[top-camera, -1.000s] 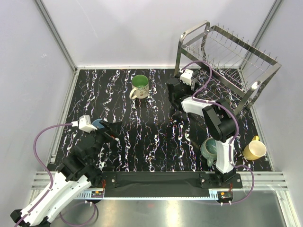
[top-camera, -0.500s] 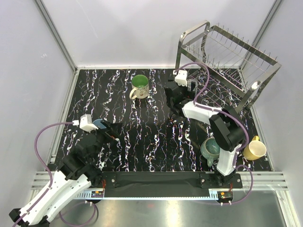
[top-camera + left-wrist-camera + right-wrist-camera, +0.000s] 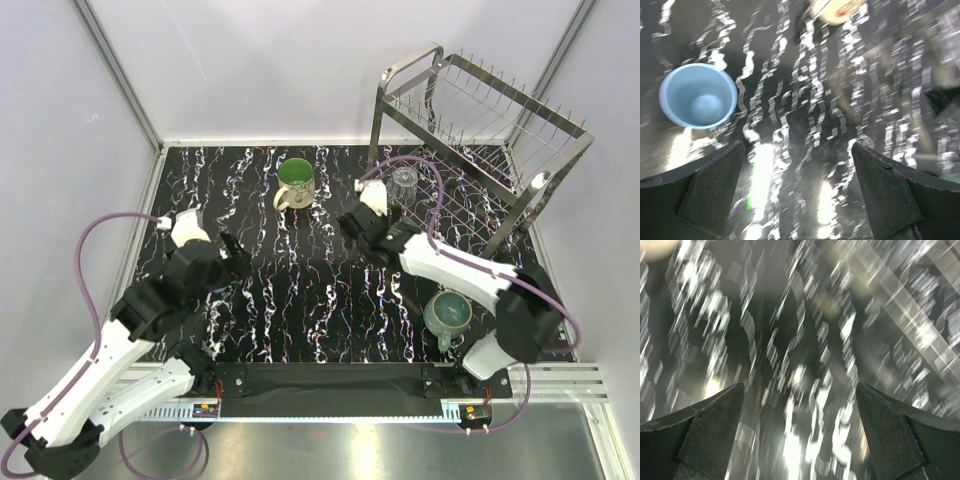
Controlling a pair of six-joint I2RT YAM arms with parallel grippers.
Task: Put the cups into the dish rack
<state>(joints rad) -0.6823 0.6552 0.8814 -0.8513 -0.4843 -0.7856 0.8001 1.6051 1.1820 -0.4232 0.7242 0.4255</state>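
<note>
The left gripper moves down and toward the left in its wrist view next and closes on the light-blue cup's rim [image 3: 733, 108], because the cup's opening faces up uncovered.
The cream mug with a green inside [image 3: 295, 183] stands at the back middle of the mat and shows blurred in the left wrist view [image 3: 840, 10]. The clear glass tumbler [image 3: 404, 186] stands upright in the lower tier of the silver wire dish rack [image 3: 379, 110]. The teal mug [image 3: 448, 312] sits near the right arm's base. The small light-blue cup [image 3: 697, 95] stands upright, ahead and left of my open, empty left gripper [image 3: 796, 147] [image 3: 235, 265]. My right gripper [image 3: 800, 386] [image 3: 348, 222] is open and empty, left of the tumbler. The yellow mug is hidden.
The black marbled mat [image 3: 300, 300] covers the table, fenced by white walls and metal rails [image 3: 120, 90]. The rack's blurred wires fill the upper right of the right wrist view [image 3: 920, 315]. The right arm's elbow [image 3: 525, 310] hangs over the near right corner.
My right gripper has let go of the glass tumbler in the rack's lower tier and drawn back to the left. My left arm has risen and swung forward over the light-blue cup.
</note>
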